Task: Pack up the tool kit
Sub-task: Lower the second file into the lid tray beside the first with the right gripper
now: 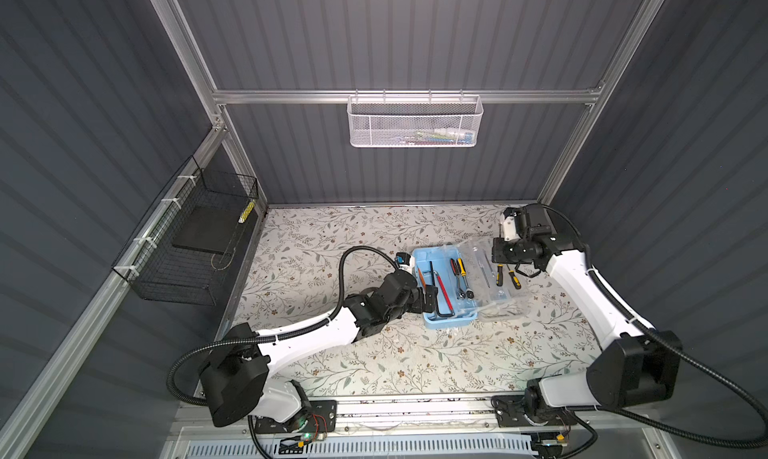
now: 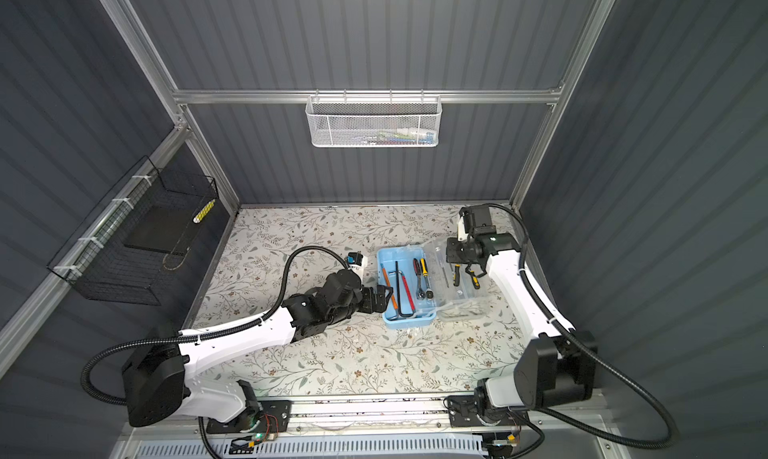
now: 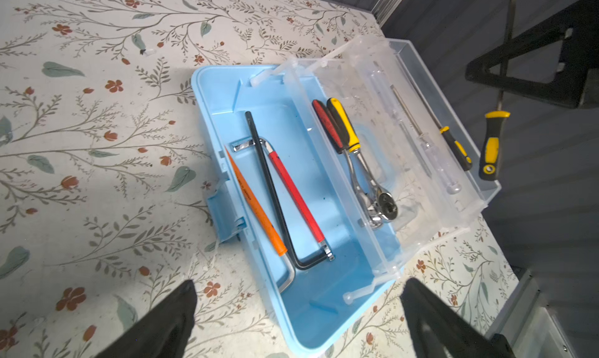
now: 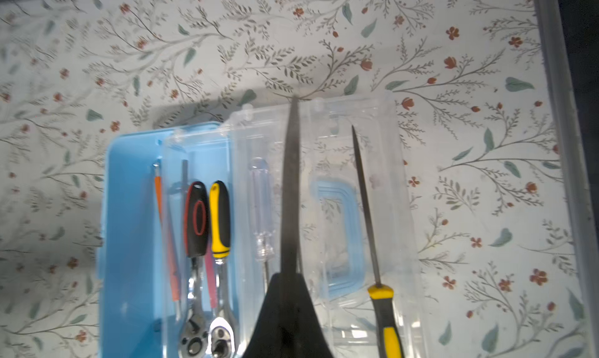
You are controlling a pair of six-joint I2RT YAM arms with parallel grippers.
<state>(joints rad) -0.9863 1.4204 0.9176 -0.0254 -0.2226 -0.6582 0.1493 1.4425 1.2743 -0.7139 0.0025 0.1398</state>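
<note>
My right gripper is above the free part of the lid (image 1: 506, 280) (image 4: 340, 233) beside the lying yellow-black file, so it needs to go down there next and let go of the tool's stem.
The tool kit (image 1: 432, 316) is a light blue box standing open, its clear lid (image 1: 505, 299) folded out to the right. In the box lie orange, black and red hex keys (image 3: 295, 197), and two ratchets (image 3: 359, 165) rest in a clear tray. A clear-handled screwdriver (image 4: 261, 210) and a yellow-black file (image 4: 384, 311) lie in the lid. My right gripper (image 4: 290, 275) hangs over the lid, shut on the shaft of another yellow-black file (image 3: 492, 145). My left gripper (image 3: 301, 307) is open and empty at the box's near left corner (image 1: 430, 301).
A white mesh basket (image 1: 415, 122) hangs on the back rail. A black wire basket (image 1: 195, 245) is fixed to the left wall. The floral table top (image 1: 374, 353) ends at metal rails at the front and sides.
</note>
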